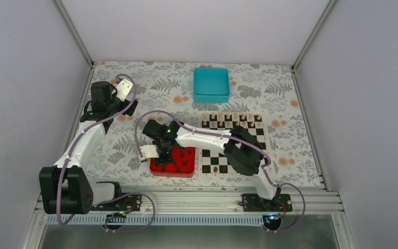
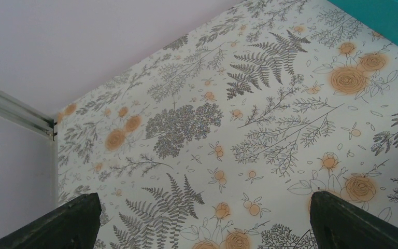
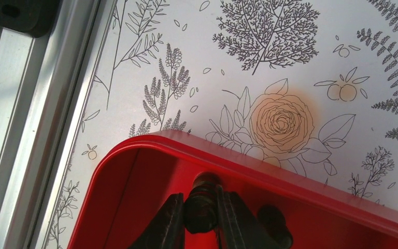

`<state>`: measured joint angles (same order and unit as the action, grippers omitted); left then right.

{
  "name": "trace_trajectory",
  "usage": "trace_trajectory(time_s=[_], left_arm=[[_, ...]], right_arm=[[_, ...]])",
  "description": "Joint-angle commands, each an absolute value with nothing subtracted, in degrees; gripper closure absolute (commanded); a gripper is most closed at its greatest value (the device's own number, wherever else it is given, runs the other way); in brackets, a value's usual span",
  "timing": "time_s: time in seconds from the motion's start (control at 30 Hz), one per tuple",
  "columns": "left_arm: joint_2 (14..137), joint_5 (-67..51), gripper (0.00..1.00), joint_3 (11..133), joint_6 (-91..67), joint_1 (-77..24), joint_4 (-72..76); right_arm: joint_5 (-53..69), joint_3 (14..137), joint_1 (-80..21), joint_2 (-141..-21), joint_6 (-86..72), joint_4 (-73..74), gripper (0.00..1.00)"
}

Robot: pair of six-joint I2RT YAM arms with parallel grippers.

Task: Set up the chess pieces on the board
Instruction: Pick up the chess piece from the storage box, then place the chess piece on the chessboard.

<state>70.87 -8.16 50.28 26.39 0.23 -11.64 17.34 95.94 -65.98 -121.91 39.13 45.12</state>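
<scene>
Dark pieces already stand along the board's front edge, so next my right gripper should lift from the tray (image 1: 158, 170), move across to the board and go down onto a bare white front-edge square (image 1: 231, 169) along that edge.
My right gripper (image 3: 202, 212) is down inside the red tray (image 3: 290, 181), shut on a small dark chess piece (image 3: 203, 199) that stands between its fingers. A second dark piece (image 3: 272, 228) stands just to the right of it in the tray. From above, the right gripper (image 1: 167, 154) hangs over the tray (image 1: 158, 170), which lies left of the board (image 1: 213, 154). The board has pale pieces along its far rows and dark pieces (image 1: 218, 168) near its front edge. My left gripper (image 2: 202, 223) is open over bare cloth at the far left, holding nothing.
A teal box (image 1: 211, 84) sits behind the board and shows in the left wrist view's top right corner (image 2: 388, 18). A metal rail (image 3: 41, 104) runs along the table's near edge, close to the tray. Walls enclose the floral cloth on three sides.
</scene>
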Motion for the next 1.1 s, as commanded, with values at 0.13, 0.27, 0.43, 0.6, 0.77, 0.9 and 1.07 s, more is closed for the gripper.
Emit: trace_trajectory(time_s=[0.13,0.27,0.43,0.6,0.77,0.9,1.07], left_arm=[[69.51,-8.88,0.00,49.51,26.81,0.61,-10.23],[69.51,-8.79,0.00,49.83,26.67,0.62,-10.28],[69.32,-8.54,0.00,49.62,26.72,0.62,-10.20],[69.54,-8.60,0.00,49.88,26.69,0.68,-10.40],[69.99,-8.84,0.00,50.27,26.55,0.62,-10.72],[70.52,-8.69,0.00,50.53,26.41,0.56,-10.96],[70.66,-8.49,0.00,50.92,26.24,0.66,-11.37]], right_arm=[[17.56,95.69,-65.46,-116.06,38.12,45.43,0.94],[18.20,94.53,-62.58,-109.42,37.79,48.15,0.94],[17.47,88.75,-57.83,-98.71,37.33,51.28,0.94],[15.56,78.92,-52.08,-84.40,36.20,53.50,0.94],[13.08,67.95,-43.98,-72.29,37.02,56.24,0.94],[11.14,59.82,-40.30,-65.15,38.88,58.62,0.94],[10.06,49.51,-37.65,-58.97,39.75,59.18,0.95]])
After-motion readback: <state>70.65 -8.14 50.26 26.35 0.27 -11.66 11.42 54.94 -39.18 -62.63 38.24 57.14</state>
